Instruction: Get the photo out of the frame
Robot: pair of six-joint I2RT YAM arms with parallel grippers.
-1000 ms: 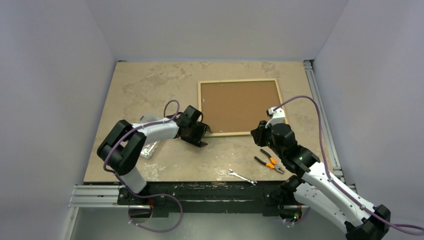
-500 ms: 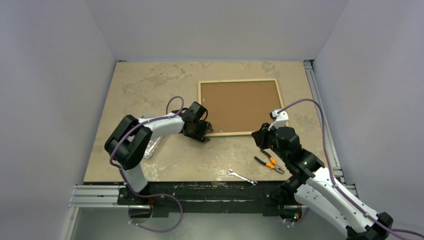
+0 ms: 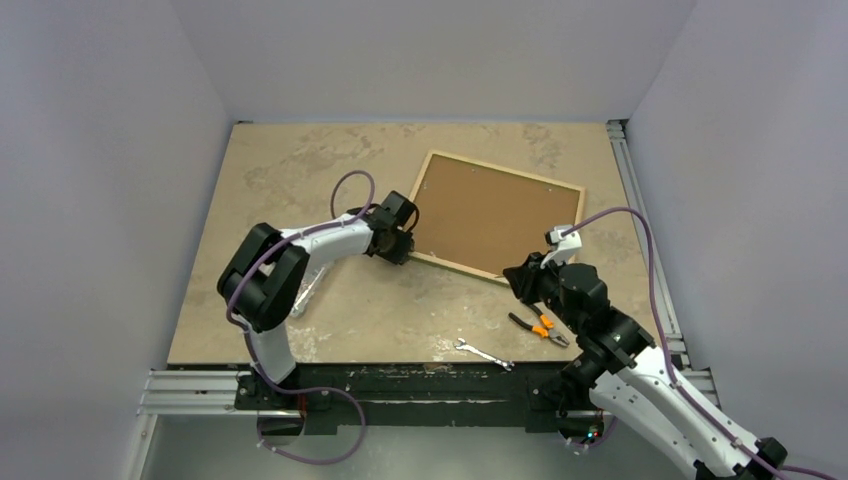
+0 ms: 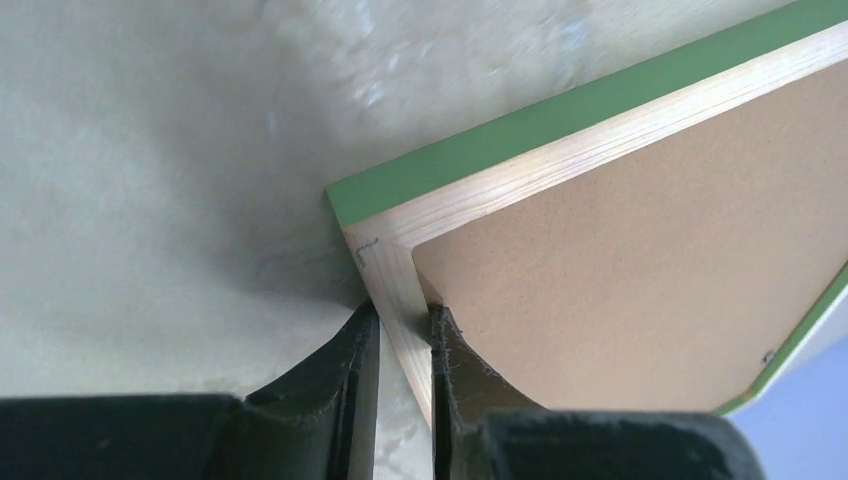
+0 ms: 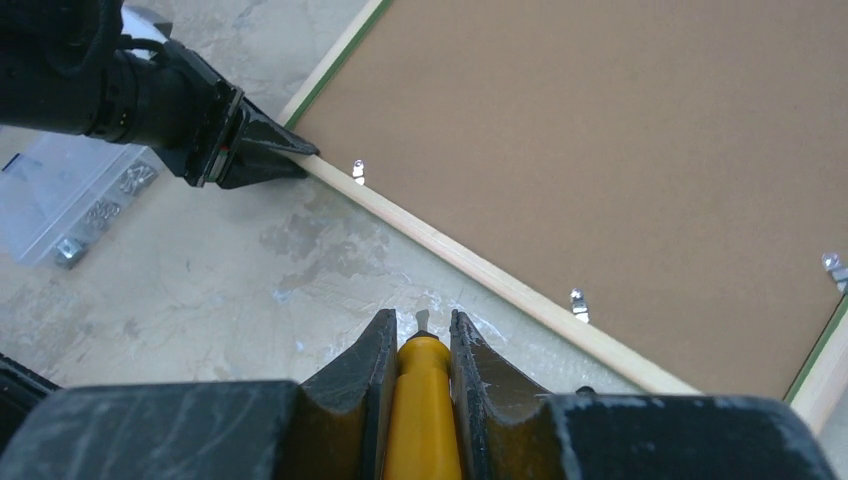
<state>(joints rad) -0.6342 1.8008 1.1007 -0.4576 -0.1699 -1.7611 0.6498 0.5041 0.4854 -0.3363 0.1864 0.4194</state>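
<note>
My left gripper should swing the crooked frame's corner outward and release the frame's bar on the bare tabletop, as that patch lies outward of it.
The frame (image 3: 455,266) lies face down and askew on the table, its pale wood rail (image 4: 600,150) edged in green. The plain brown backing board fills it, and the front side is hidden. My left gripper (image 3: 405,245) is shut on the frame's near-left corner, with the rail pinched between the fingers (image 4: 403,318). My right gripper (image 3: 520,275) hovers just in front of the near rail (image 5: 480,270). It is shut on a yellow-handled screwdriver (image 5: 422,400) whose small metal tip points toward the frame.
Small metal clips (image 5: 577,303) sit along the inner edge of the backing. Orange-handled pliers (image 3: 540,325) and a wrench (image 3: 485,353) lie near the front edge. A clear plastic box (image 3: 298,295) of small parts sits by the left arm.
The left gripper has closed on the frame's near-left corner. The frame has turned clockwise from square to askew. The right arm has drawn back slightly toward the front.
</note>
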